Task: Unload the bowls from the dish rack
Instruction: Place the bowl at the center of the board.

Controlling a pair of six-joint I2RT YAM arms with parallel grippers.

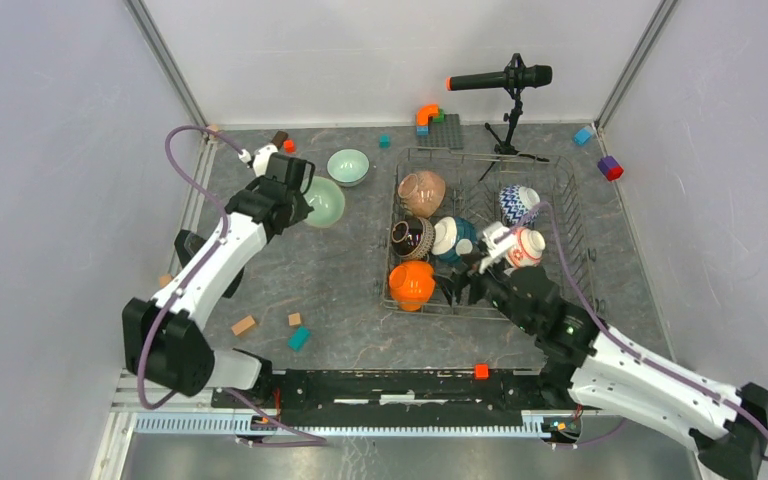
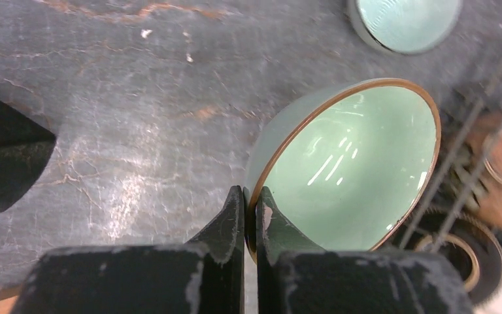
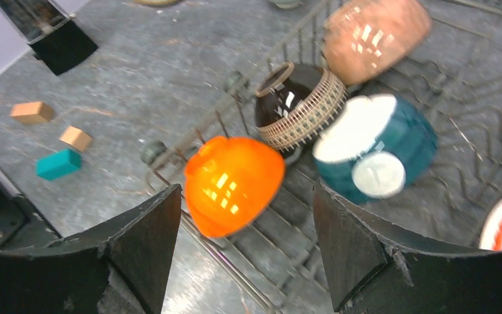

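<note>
Next, the left gripper moves outward, lowers the held bowl onto the clear tabletop [image 2: 302, 12] beside the second bowl and releases it, as that spot lies outward and below.
My left gripper [image 2: 251, 203] is shut on the near rim of a pale green bowl [image 2: 353, 170], one finger inside and one outside, left of the dish rack [image 1: 480, 155]. From above, the left gripper [image 1: 300, 195] holds this bowl [image 1: 327, 203] tilted. A second pale green bowl [image 1: 348, 166] sits on the table behind it. The rack holds an orange bowl [image 1: 411, 284], a dark striped one [image 1: 412, 238], a teal one [image 1: 455, 238], and several more. My right gripper [image 3: 245, 190] is open over the rack's near edge, the orange bowl [image 3: 232, 183] just ahead between its fingers.
Small toy blocks [image 1: 245, 325] lie on the table left of the rack's near corner. A microphone on a stand [image 1: 500, 78] rises behind the rack. A grey studded plate [image 1: 442, 130] lies at the back, with a purple block [image 1: 610, 167] at the far right.
</note>
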